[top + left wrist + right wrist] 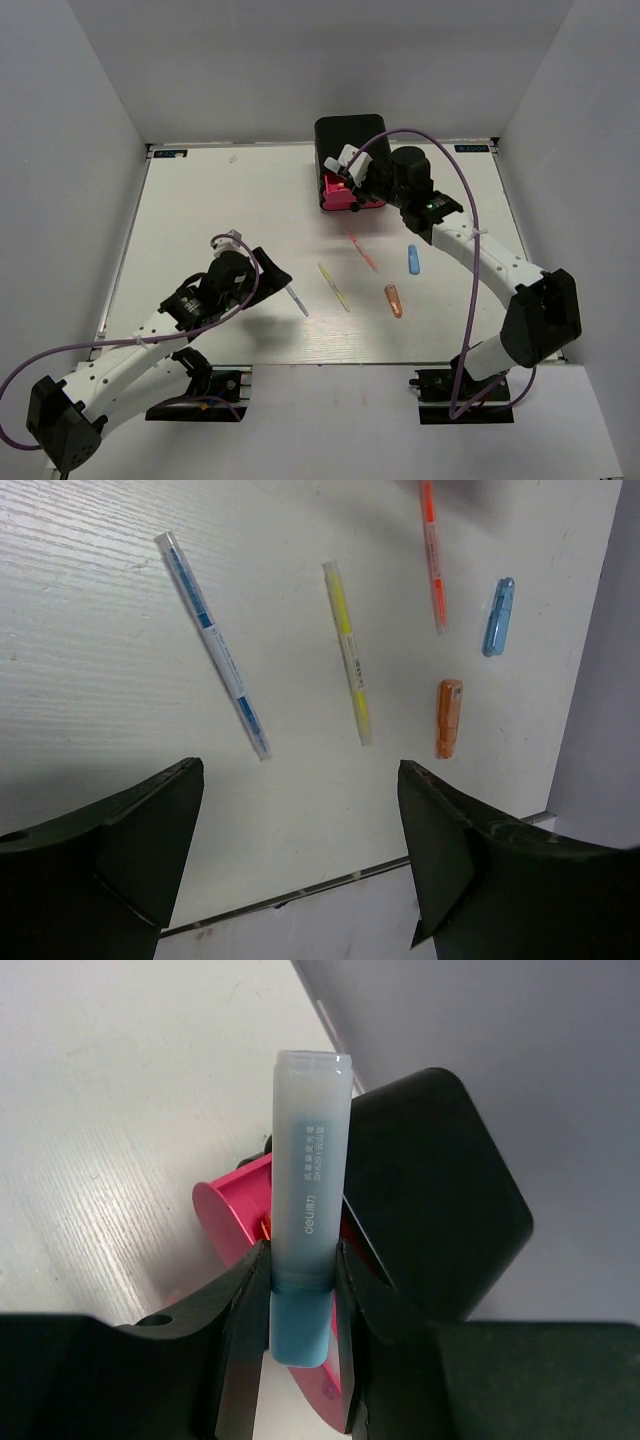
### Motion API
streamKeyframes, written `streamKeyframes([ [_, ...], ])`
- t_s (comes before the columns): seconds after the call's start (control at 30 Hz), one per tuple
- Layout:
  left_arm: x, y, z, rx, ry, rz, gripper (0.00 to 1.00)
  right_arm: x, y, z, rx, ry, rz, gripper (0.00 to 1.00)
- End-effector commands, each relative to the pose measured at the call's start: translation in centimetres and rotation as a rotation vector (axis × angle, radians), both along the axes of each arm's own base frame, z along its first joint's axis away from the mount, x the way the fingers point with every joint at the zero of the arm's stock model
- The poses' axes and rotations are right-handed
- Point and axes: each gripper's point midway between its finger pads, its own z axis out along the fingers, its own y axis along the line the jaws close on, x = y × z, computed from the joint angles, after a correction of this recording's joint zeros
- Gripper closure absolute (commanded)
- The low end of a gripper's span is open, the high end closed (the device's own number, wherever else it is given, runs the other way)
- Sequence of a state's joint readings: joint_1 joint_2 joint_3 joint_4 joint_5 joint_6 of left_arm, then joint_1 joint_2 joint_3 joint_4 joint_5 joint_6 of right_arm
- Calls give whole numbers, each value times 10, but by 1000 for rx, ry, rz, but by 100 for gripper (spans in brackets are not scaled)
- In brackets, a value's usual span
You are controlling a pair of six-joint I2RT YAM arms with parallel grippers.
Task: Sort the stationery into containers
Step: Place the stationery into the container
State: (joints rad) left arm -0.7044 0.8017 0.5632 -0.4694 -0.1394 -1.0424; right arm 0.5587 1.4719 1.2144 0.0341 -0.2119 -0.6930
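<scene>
The chunky blue marker (310, 1190) goes down next in my right gripper and moves slightly away from my base over the open pink drawer (338, 192).
My right gripper (300, 1290) is shut on a chunky blue marker (310, 1190) and holds it over the open pink drawer (228, 1222) of the black cabinet (440, 1190). From above, this gripper (350, 172) is at the cabinet (350, 135) with the drawer (338, 192) pulled out. My left gripper (300, 770) is open and empty, just left of the blue-grey pen (297, 299). On the table lie the blue-grey pen (212, 645), a yellow pen (347, 652), an orange pen (432, 555), a blue marker (498, 617) and an orange marker (449, 718).
A bit of orange shows inside the drawer (265, 1225). The white table (230, 200) is boxed in by grey walls at the back and both sides. Its near edge (300, 888) lies just under the left gripper.
</scene>
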Motion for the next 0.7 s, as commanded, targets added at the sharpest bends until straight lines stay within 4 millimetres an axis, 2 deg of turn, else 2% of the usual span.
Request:
streamKeyframes([
  [0.0,-3,-2,3,-13,-19,-26,12,15,5,5,20,-35,84,98],
  [0.03,-4,-1,-2,-6,-11,-26,12,19,4,8,26,-43,86,98],
  [0.1,-4,-1,1,-18,-14,-20,12,31,-1,1,27,-29,77,96],
  [0.13,-4,-1,1,-18,-14,-20,12,35,-2,4,28,-37,76,96],
  [0.2,-4,-1,1,-18,-14,-20,12,41,-4,-8,22,-13,85,93],
  [0.3,-4,-1,-4,-6,0,-20,12,51,-5,-3,29,-31,78,91],
  [0.4,-2,-3,-2,-6,1,-20,12,64,-11,-12,29,-6,55,90],
  [0.6,2,-8,-2,-6,-1,-33,12,61,-10,-4,40,-22,102,88],
  [0.67,4,-12,-2,-9,3,-40,12,62,-12,-13,23,-7,105,85],
])
